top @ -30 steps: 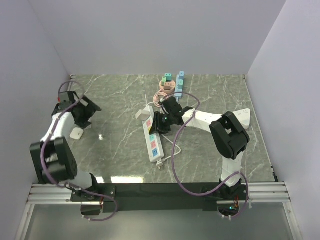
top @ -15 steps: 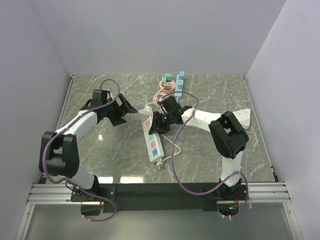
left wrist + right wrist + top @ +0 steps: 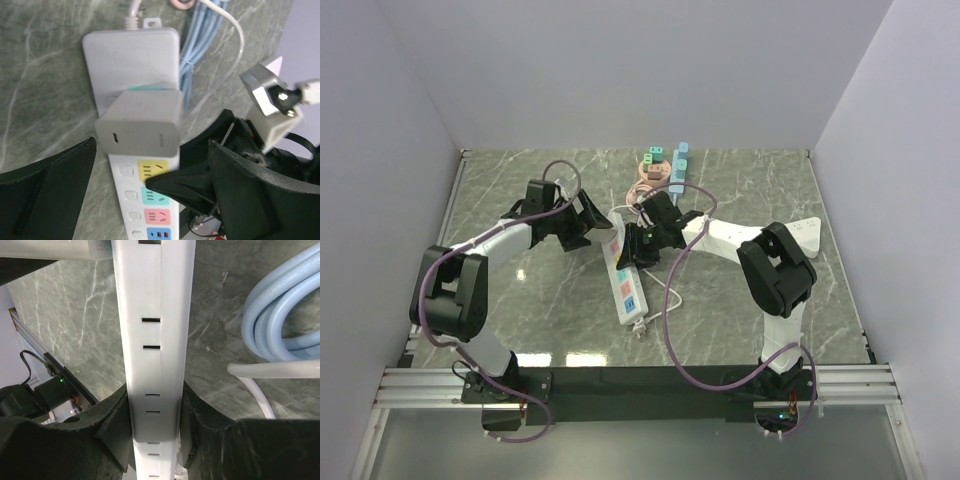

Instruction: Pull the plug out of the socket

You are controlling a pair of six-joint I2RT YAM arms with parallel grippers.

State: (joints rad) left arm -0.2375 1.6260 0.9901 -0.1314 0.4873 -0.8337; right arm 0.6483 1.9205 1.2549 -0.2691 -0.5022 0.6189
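Note:
The spot at the other white power strip lies to my right gripper's right in the top view. My right gripper needs to move toward that strip to release the power strip there.
A white power strip point(image 3: 623, 280) with coloured sockets lies mid-table. A white block-shaped plug point(image 3: 138, 123) sits in its end socket, near the cord end; in the top view it point(image 3: 617, 220) shows just beside my left gripper point(image 3: 595, 225). In the left wrist view my left gripper point(image 3: 152, 150) is open, its fingers point(image 3: 45, 192) wide on either side of the plug and not touching it. My right gripper point(image 3: 638, 245) is shut across the strip's width point(image 3: 152, 390), its fingers point(image 3: 100, 425) pressing both sides.
A coil of pale blue cable point(image 3: 200, 45) lies right of the strip's cord end. A pink item point(image 3: 650, 172) and a blue strip point(image 3: 678, 165) lie at the back. Another white strip point(image 3: 807, 235) lies at the right. A thin white cord point(image 3: 670, 295) trails forward.
My left arm has swung from the table's left side rightward to the strip's plug end. My right gripper has stayed clamped on the strip.

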